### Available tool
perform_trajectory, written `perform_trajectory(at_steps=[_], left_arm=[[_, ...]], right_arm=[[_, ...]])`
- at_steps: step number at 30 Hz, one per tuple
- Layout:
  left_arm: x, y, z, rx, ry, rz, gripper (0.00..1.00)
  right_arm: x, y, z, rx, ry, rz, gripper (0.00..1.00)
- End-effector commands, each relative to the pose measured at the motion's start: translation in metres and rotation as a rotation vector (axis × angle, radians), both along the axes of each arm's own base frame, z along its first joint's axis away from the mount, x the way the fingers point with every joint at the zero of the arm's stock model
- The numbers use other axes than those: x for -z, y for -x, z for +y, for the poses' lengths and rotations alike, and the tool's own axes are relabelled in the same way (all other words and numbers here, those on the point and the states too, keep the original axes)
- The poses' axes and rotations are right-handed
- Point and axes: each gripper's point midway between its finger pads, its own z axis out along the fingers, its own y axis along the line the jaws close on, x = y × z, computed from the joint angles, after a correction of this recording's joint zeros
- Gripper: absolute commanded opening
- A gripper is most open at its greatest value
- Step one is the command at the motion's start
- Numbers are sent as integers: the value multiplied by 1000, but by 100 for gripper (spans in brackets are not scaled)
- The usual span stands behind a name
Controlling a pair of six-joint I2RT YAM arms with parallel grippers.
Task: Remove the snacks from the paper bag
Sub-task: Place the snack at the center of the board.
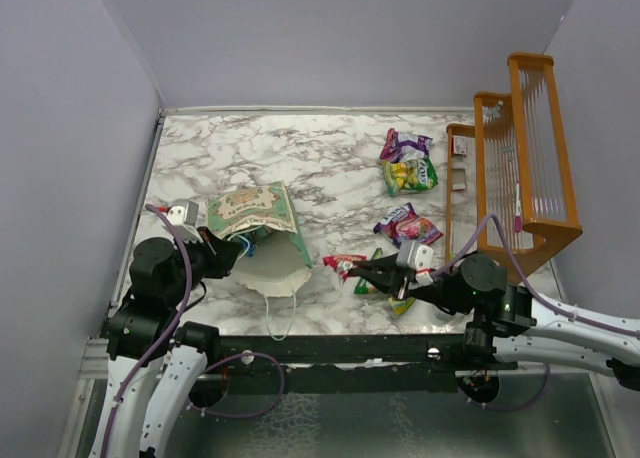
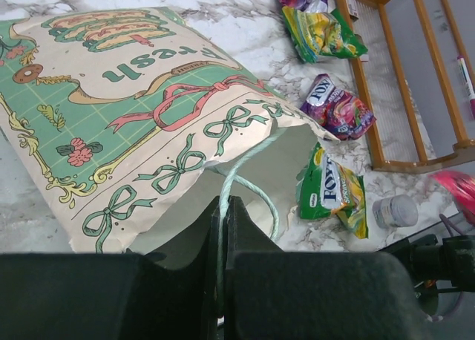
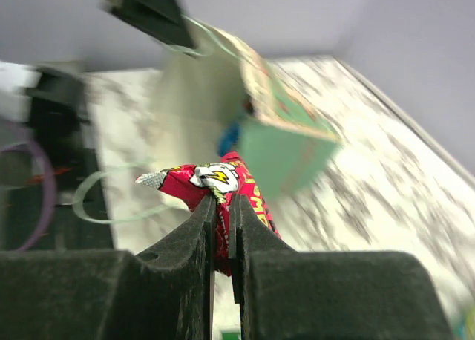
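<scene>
Bare marble beside the purple-pink packet lies below and outward of the red packet (image 3: 223,178), so my right gripper will tip down next, lower outward and let go of it.
The mint-green paper bag (image 1: 262,218) lies on its side with its white mouth facing the near edge; it also shows in the left wrist view (image 2: 133,110). My left gripper (image 1: 228,250) is shut on the bag's string handle (image 2: 245,162) at the mouth. My right gripper (image 1: 358,271) is shut on a red snack packet (image 3: 223,178), held just right of the bag's mouth (image 1: 343,265). A teal-blue packet (image 3: 230,139) shows inside the bag. Other snacks lie on the table: a purple and a green-yellow packet (image 1: 408,166), a purple-pink packet (image 1: 407,224), and a green packet (image 2: 332,188).
An orange wooden rack (image 1: 520,168) stands along the right side. A small clear jar stands by the green packet. The bag's second string handle (image 1: 280,313) trails towards the near table edge. Grey walls enclose the marble table (image 1: 300,158).
</scene>
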Motion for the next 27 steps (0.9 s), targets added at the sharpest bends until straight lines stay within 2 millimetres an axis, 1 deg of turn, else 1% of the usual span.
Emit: perform_trajectory(at_steps=[1, 3, 4, 7, 11, 13, 16, 19, 21, 23, 24, 27], left_arm=[[-28, -6, 5, -26, 5, -119, 0], [-30, -9, 4, -26, 8, -122, 0], [-28, -10, 3, -26, 8, -116, 0], [-19, -13, 3, -25, 0, -89, 0], [-11, -14, 4, -29, -18, -57, 0], [-9, -15, 4, -27, -26, -44, 0], [-6, -16, 5, -28, -37, -31, 0], [-5, -16, 6, -31, -38, -31, 0], [-6, -15, 6, -33, -36, -36, 0], [-7, -15, 7, -36, -37, -43, 0], [-8, -14, 7, -36, -35, -46, 0], [-8, -14, 5, -26, -36, -48, 0]], right_arm=[[59, -74, -57, 572, 104, 134, 1], [72, -85, -62, 666, 139, 143, 1], [77, -89, -61, 692, 144, 146, 1], [92, -98, -41, 647, 150, 163, 1], [127, -123, -22, 612, 190, 253, 1], [146, -139, -20, 625, 224, 279, 1], [170, -155, -20, 647, 275, 280, 1], [191, -160, -18, 645, 312, 305, 1], [206, -157, -17, 632, 334, 335, 1], [217, -152, -17, 611, 352, 357, 1], [221, -149, -18, 608, 360, 367, 4], [210, -141, -21, 579, 353, 369, 24]])
